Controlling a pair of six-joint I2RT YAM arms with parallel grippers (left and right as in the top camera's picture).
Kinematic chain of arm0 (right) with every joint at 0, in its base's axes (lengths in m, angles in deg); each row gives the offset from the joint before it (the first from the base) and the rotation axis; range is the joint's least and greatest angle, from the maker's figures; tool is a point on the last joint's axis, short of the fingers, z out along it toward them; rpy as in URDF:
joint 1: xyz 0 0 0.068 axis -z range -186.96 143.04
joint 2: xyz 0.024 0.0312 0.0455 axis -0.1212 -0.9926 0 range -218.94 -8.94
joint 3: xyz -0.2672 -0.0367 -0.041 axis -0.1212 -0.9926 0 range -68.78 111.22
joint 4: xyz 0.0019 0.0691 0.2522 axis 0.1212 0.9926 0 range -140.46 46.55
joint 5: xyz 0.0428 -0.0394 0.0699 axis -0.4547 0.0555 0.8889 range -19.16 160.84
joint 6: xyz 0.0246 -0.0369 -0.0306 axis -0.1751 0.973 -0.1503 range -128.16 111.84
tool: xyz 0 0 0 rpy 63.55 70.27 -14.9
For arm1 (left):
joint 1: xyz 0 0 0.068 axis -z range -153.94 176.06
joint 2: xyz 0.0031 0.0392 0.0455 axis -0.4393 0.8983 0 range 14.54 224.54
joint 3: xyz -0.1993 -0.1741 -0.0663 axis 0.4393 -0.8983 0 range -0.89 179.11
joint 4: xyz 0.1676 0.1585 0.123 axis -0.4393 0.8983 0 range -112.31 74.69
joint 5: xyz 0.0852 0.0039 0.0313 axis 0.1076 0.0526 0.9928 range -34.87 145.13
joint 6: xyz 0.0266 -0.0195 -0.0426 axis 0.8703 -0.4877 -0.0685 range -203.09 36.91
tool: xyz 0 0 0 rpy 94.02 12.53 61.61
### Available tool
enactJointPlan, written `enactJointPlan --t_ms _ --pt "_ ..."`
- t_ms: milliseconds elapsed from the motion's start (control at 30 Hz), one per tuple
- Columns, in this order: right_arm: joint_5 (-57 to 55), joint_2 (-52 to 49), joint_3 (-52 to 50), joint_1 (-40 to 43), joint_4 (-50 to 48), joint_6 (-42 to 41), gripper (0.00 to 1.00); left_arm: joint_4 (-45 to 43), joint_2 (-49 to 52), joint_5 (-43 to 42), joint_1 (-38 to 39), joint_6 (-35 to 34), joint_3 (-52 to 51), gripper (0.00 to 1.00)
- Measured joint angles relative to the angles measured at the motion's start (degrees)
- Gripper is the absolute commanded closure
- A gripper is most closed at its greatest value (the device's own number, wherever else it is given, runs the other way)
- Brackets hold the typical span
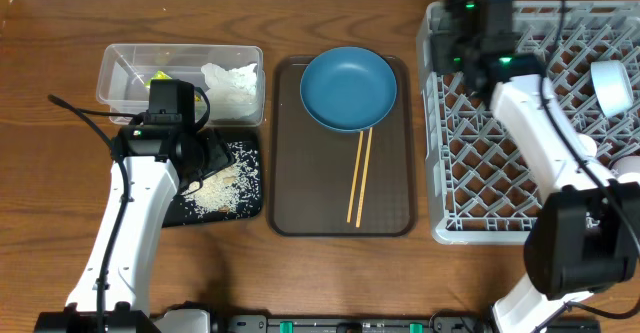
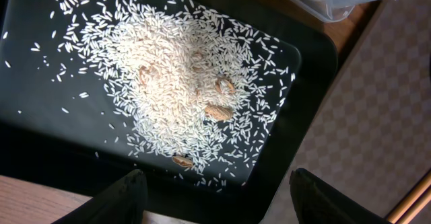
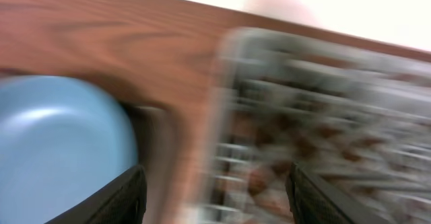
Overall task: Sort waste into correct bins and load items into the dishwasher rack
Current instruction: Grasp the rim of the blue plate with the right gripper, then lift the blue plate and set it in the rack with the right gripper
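I need to move my right gripper down and to the left in the overhead view, onto the blue plate's rack-side rim (image 1: pixel 393 89) (image 3: pixel 128 135), because the plate is below it and to that side.
The clear tub (image 1: pixel 120 73) at the back left holds the yellow-green wrapper (image 1: pixel 160 77) and the white tissue (image 1: pixel 232 81). The black tray (image 1: pixel 248 209) in front of it holds the rice scraps (image 1: pixel 222 188), close up in the left wrist view (image 2: pixel 175 83). My left gripper (image 2: pixel 219 197) is open and empty above the tray's near edge. The blue plate (image 1: pixel 348 88) and the chopsticks (image 1: pixel 359 176) lie on the brown tray. My right gripper (image 3: pixel 215 197) is open and empty over the left edge of the grey rack (image 1: pixel 450 173). That view is blurred, with the plate (image 3: pixel 54 143) at its left.
The brown serving tray (image 1: pixel 290 173) lies between the bins and the rack. Three pale rounded items (image 1: pixel 612 85) (image 1: pixel 625 163) sit at the rack's right side. A corner of the clear tub (image 2: pixel 337 2) and the brown tray (image 2: pixel 384 116) show in the left wrist view.
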Motion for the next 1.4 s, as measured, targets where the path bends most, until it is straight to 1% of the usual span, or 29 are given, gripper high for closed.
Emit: enactJointPlan --t_ms 133,267,333,467,500,567,633,700,767,800,933,1100,1200,1267,1400 --pt "0.8 -0.6 0.0 -5.1 -0.2 -3.8 0.36 0.0 0.0 0.0 0.0 0.0 0.0 0.29" --pt "-1.5 -3.1 0.0 -8.1 -0.1 -6.8 0.41 0.0 0.0 0.0 0.0 0.0 0.0 0.29" --pt "-2.6 -5.6 0.0 -9.1 0.0 -9.1 0.45 0.0 0.0 0.0 0.0 0.0 0.0 0.29" --pt "-4.5 -9.6 0.0 -9.3 0.3 -12.7 0.49 0.0 0.0 0.0 0.0 0.0 0.0 0.29" --pt "-5.0 -10.4 0.0 -9.3 0.4 -13.5 0.52 0.0 0.0 0.0 0.0 0.0 0.0 0.29" --pt "-5.7 -12.2 0.0 -9.2 0.7 -15.4 0.53 0.0 0.0 0.0 0.0 0.0 0.0 0.29" --pt "-6.1 -13.8 0.0 -9.2 1.0 -17.1 0.63 0.0 0.0 0.0 0.0 0.0 0.0 0.29" --pt "-6.3 -15.1 0.0 -9.2 1.4 -18.5 0.82 0.0 0.0 0.0 0.0 0.0 0.0 0.29" --pt "-6.6 -15.9 0.0 -9.2 2.1 -19.8 0.97 0.0 0.0 0.0 0.0 0.0 0.0 0.29" --pt "-6.7 -16.2 0.0 -9.2 2.4 -20.2 0.99 0.0 0.0 0.0 0.0 0.0 0.0 0.29" --pt "-6.2 -15.1 0.3 -9.2 1.8 -21.7 0.99 0.0 0.0 0.0 0.0 0.0 0.0 0.29" --pt "-6.8 -13.0 0.1 -9.1 0.6 -20.2 0.99 0.0 0.0 0.0 0.0 0.0 0.0 0.29" --pt "-7.5 -8.4 -0.3 -8.4 -0.2 -16.8 0.99 0.0 0.0 0.0 0.0 0.0 0.0 0.29" --pt "-8.6 -3.5 -0.4 -7.5 -1.1 -13.4 0.99 0.0 0.0 0.0 0.0 0.0 0.0 0.29" --pt "-12.9 7.0 -0.3 -4.2 -3.0 -3.3 0.99 0.0 0.0 0.0 0.0 0.0 0.0 0.29"
